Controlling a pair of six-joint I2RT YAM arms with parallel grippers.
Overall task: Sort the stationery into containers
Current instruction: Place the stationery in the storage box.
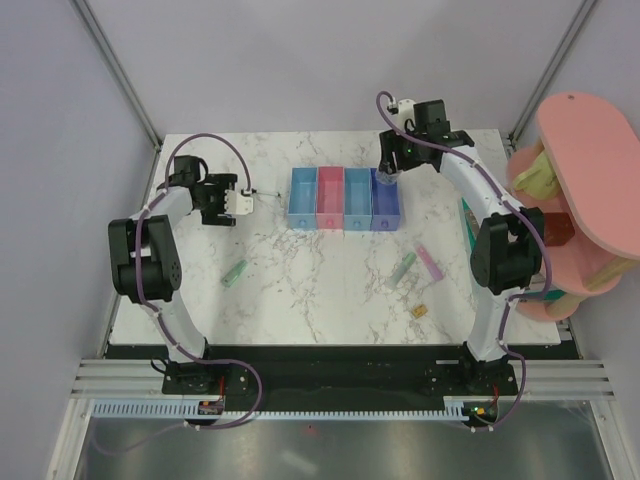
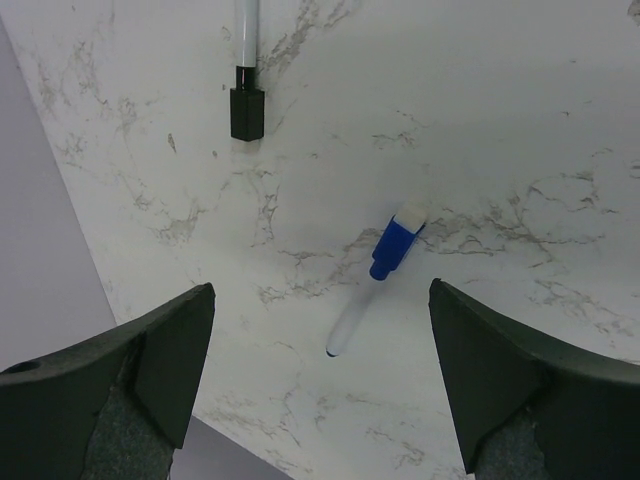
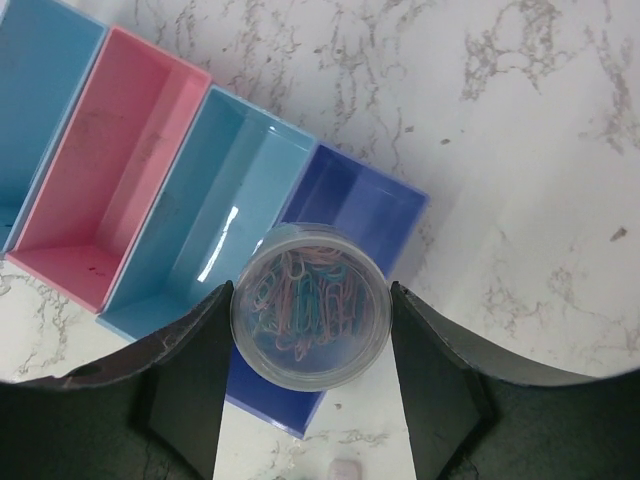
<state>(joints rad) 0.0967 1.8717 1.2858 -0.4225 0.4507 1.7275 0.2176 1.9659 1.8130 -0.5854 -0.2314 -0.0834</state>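
Observation:
The tub still hangs above the dark blue bin's rim, so the robot's right gripper will next move down to the far half of the dark blue bin and release the tub there.
My right gripper (image 3: 311, 292) is shut on a small clear round tub of coloured paper clips (image 3: 308, 330) and holds it above the dark blue bin (image 3: 350, 200), the right end of the row of bins (image 1: 344, 198). My left gripper (image 2: 320, 330) is open and empty, above a blue-capped marker (image 2: 385, 265) lying between its fingers. A white marker with a black cap (image 2: 246, 95) lies just beyond. In the top view one pale green bar (image 1: 235, 272) lies left of centre. Another green bar (image 1: 403, 267), a pink bar (image 1: 430, 262) and a tan nub (image 1: 419, 311) lie at the right.
The pink bin (image 3: 110, 170) and the two light blue bins (image 3: 215, 200) look empty. A flat dark green book (image 1: 465, 225) lies at the table's right edge beside a big pink shelf (image 1: 585, 180). The table's left edge (image 2: 60, 250) is close to my left gripper.

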